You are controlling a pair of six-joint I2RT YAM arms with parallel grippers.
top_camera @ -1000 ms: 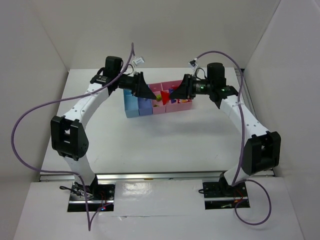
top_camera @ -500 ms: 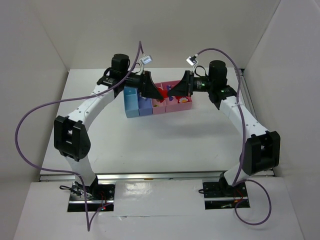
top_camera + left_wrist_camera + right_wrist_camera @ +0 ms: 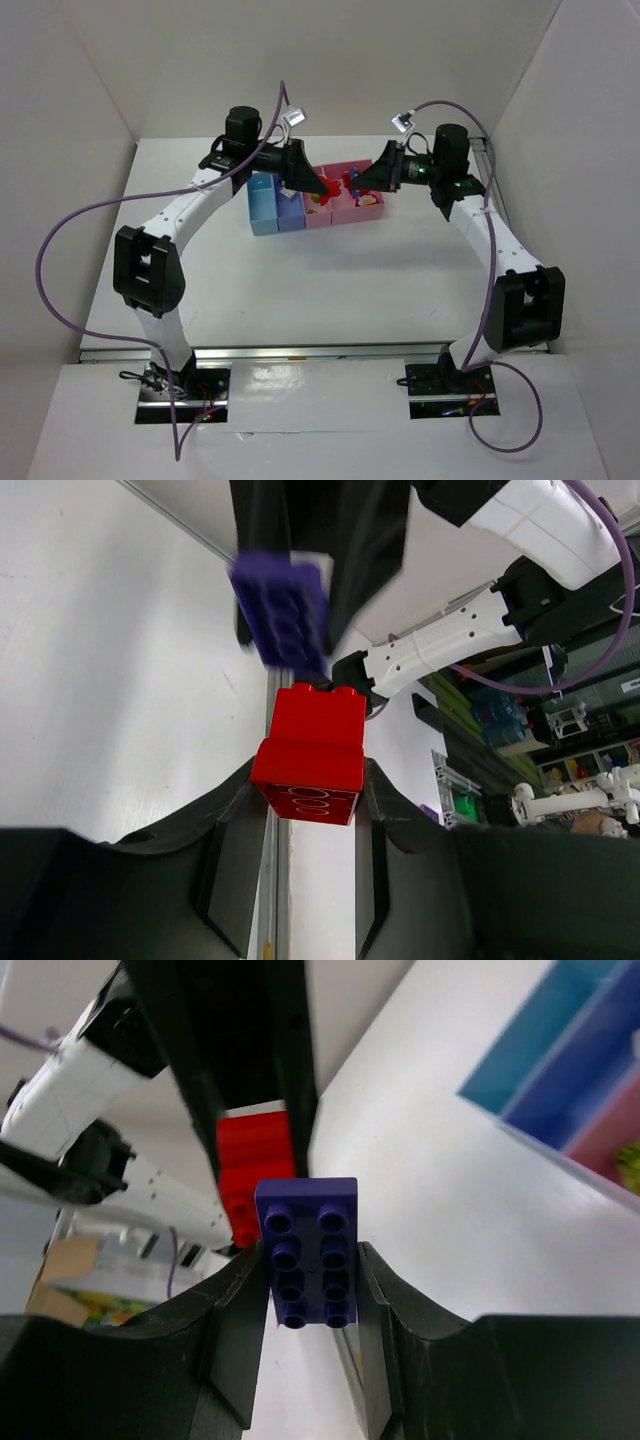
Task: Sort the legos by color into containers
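Observation:
I should move my right gripper to the left in the top view, over the light blue bin below it that is still empty, then go down and let go of the blue lego [image 3: 283, 612].
In the left wrist view my left gripper [image 3: 310, 777] is shut on a red lego [image 3: 310, 752]. A blue lego [image 3: 283, 612], blurred, hangs just beyond it between the other arm's black fingers. In the right wrist view my right gripper [image 3: 310, 1260] is shut on that blue lego [image 3: 308, 1250], with the red lego [image 3: 250, 1175] right behind it. I cannot tell whether the two bricks touch. From above, both grippers, left [image 3: 320, 187] and right [image 3: 357, 182], face each other over the pink containers [image 3: 322, 216]. A yellow-green lego [image 3: 629, 1160] lies in a pink bin.
The row of bins runs light blue [image 3: 263, 212], periwinkle [image 3: 290, 214], pink, then a wider pink one [image 3: 366, 208] holding something red. White walls close in the table on the left, right and back. Purple cables loop from both arms.
My left gripper swung in over the pink bins and shut on the red lego. The right gripper, holding the blue lego, drew back a little to the right.

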